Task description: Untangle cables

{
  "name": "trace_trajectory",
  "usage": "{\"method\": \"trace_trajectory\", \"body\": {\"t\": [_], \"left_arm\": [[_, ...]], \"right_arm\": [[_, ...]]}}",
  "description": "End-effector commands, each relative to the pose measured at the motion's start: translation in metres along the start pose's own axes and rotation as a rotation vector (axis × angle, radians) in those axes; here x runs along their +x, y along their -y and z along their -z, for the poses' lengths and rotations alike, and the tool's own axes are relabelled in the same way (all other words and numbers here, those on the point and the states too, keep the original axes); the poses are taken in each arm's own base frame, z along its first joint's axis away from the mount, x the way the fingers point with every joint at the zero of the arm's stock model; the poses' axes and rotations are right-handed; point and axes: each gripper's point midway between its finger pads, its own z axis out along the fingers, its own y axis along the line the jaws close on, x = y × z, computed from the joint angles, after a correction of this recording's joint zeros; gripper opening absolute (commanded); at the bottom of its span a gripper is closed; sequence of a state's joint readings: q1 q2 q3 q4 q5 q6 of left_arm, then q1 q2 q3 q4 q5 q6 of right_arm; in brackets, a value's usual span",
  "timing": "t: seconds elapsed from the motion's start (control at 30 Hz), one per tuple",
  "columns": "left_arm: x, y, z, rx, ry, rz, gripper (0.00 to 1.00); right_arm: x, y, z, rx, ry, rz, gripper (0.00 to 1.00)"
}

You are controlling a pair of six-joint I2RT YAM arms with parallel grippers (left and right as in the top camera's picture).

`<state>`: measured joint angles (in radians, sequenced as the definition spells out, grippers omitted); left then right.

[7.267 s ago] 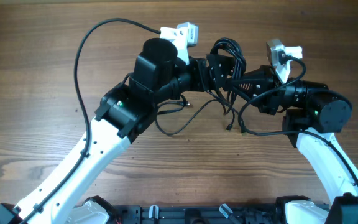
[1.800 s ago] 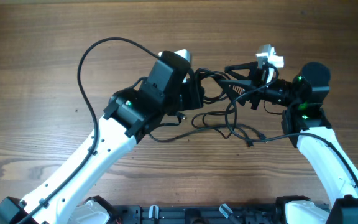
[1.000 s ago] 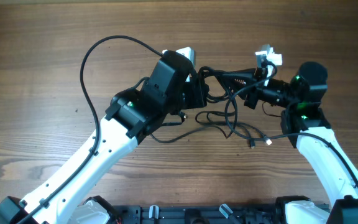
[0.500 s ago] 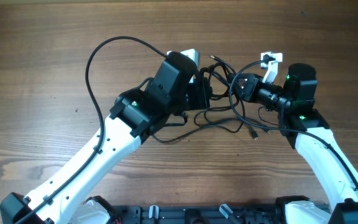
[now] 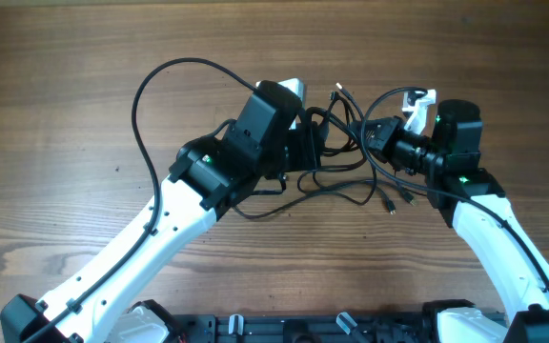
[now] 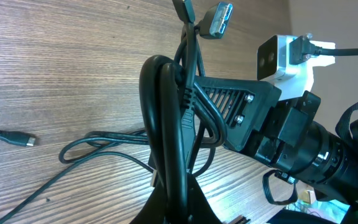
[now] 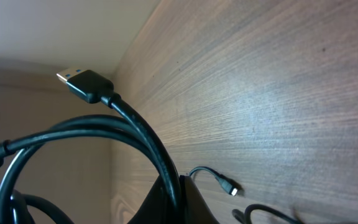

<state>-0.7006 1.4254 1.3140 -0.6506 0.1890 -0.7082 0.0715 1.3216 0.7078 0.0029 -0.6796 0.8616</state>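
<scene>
Wood by the small plug (image 6: 45, 121) is to the left of my left gripper in the overhead view. I will move my left gripper there, away from the close right gripper, and let go of the bundle.
The cables (image 5: 343, 152) are thin black cords bunched between my two grippers above the wooden table. Loose strands trail down to small plug ends (image 5: 390, 206) on the wood. A USB plug (image 5: 339, 90) sticks up at the far side. My left gripper (image 5: 319, 145) is shut on a bundle of cables (image 6: 169, 124), with the USB plug (image 6: 220, 17) above it. My right gripper (image 5: 369, 134) is shut on one looped cable (image 7: 143, 134) ending in a USB plug (image 7: 83, 83). The two grippers are close together.
A thick black robot cable (image 5: 151, 90) arcs over the table to the left arm. A small plug (image 6: 27, 140) lies on the wood at the left. Another small plug (image 7: 231, 188) lies under the right gripper. The black base rail (image 5: 294, 329) runs along the front edge.
My right gripper has moved left toward the left gripper and turned. The taut strand between them has gone slack into loops, and the loose plug ends have slid right.
</scene>
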Motion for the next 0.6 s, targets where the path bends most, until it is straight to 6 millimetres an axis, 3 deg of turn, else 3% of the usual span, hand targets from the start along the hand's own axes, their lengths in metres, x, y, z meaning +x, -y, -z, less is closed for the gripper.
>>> {"method": "trace_trajectory", "body": {"t": [0.0, 0.3, 0.43, 0.57], "left_arm": [[-0.009, 0.003, 0.015, 0.004, 0.049, -0.022, 0.04], [-0.011, 0.001, 0.016, -0.008, 0.060, -0.022, 0.04], [-0.019, -0.007, 0.016, -0.055, 0.104, -0.020, 0.04], [-0.030, -0.020, 0.019, -0.130, 0.173, -0.018, 0.04]], "right_arm": [[-0.022, 0.034, 0.004, 0.132, 0.122, -0.120, 0.04], [-0.008, 0.023, 0.002, 0.065, 0.043, -0.257, 0.04], [0.005, 0.030, 0.002, 0.093, -0.003, -0.357, 0.04], [0.023, 0.045, 0.005, 0.169, -0.045, -0.578, 0.04]]}}
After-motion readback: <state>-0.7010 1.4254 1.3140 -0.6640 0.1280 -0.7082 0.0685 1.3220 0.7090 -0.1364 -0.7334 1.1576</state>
